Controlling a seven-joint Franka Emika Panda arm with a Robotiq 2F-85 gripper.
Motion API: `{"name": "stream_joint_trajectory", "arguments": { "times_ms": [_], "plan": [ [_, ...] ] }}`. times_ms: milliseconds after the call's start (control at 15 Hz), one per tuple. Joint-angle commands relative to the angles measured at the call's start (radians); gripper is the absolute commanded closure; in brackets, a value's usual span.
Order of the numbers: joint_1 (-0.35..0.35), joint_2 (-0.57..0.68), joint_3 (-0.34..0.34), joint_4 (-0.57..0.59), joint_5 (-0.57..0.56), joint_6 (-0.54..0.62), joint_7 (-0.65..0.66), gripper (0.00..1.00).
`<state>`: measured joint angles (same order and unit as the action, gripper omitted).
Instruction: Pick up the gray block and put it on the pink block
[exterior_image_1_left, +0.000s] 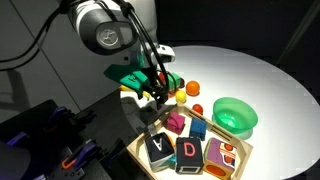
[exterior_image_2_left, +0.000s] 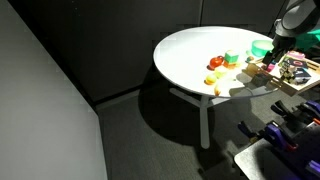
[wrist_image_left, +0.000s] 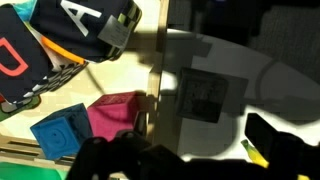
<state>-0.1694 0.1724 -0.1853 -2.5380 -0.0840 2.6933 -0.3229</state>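
I need to move my gripper off the tray's rim and down over the gray block (wrist_image_left: 205, 95) before closing.
In the wrist view the gray block (wrist_image_left: 205, 95) lies on the white table in shadow, just beside the wooden tray's rim (wrist_image_left: 155, 95). The pink block (wrist_image_left: 112, 117) sits inside the tray next to a small blue cube (wrist_image_left: 60, 135). My gripper (wrist_image_left: 195, 150) hangs above the gray block, its dark fingers spread wide and holding nothing. In an exterior view the gripper (exterior_image_1_left: 158, 92) is over the table at the tray's far edge and the pink block (exterior_image_1_left: 177, 122) lies in the tray. The gray block lies in shadow there.
The tray (exterior_image_1_left: 140, 150) also holds a black tile marked A (exterior_image_1_left: 158, 148), a black tile marked D (exterior_image_1_left: 188, 150) and a picture tile (exterior_image_1_left: 222, 153). A green bowl (exterior_image_1_left: 235, 115), an orange ball (exterior_image_1_left: 192, 89) and toy pieces lie on the round white table (exterior_image_1_left: 270, 80).
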Motion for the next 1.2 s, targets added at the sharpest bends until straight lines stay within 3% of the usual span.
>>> {"name": "stream_joint_trajectory", "arguments": {
  "times_ms": [0, 1133],
  "plan": [
    [-0.022, 0.067, 0.042, 0.049, 0.038, 0.036, -0.030, 0.00],
    [-0.011, 0.222, 0.062, 0.082, -0.014, 0.081, 0.018, 0.00]
  ]
}}
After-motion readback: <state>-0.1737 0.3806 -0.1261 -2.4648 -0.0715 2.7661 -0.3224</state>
